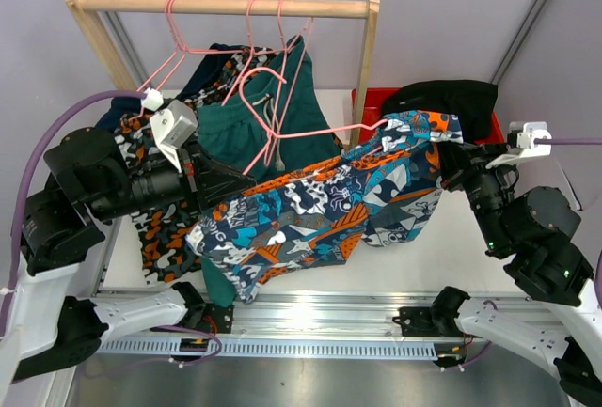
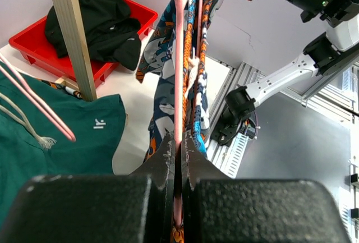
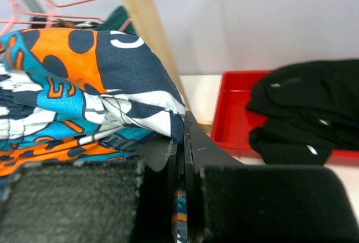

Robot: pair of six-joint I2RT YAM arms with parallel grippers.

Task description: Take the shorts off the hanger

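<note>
Next, my right gripper carries the print shorts (image 1: 320,210) outward over the red bin, which lies outward of it and below, and releases them where black shorts lie.
The blue-white-orange cartoon print shorts (image 1: 320,210) hang stretched between my two grippers on a pink hanger (image 1: 310,134) held off the rail. My left gripper (image 1: 218,181) is shut on the pink hanger's bar (image 2: 179,86), with the print shorts (image 2: 193,80) draped along it. My right gripper (image 1: 450,167) is shut on the print shorts' edge (image 3: 112,86). Teal green shorts (image 1: 254,134) with a white logo (image 2: 100,123), camouflage shorts (image 1: 160,228) and a navy pair (image 1: 221,59) hang on the rack. Black shorts (image 1: 447,97) lie in the red bin (image 1: 362,106).
A wooden rack with a top rail (image 1: 221,5) and right post (image 1: 369,59) stands at the back; several pink hangers hook over it. The red bin (image 3: 235,114) sits to the right of the right post (image 3: 146,30). An aluminium rail (image 1: 310,318) runs along the near edge.
</note>
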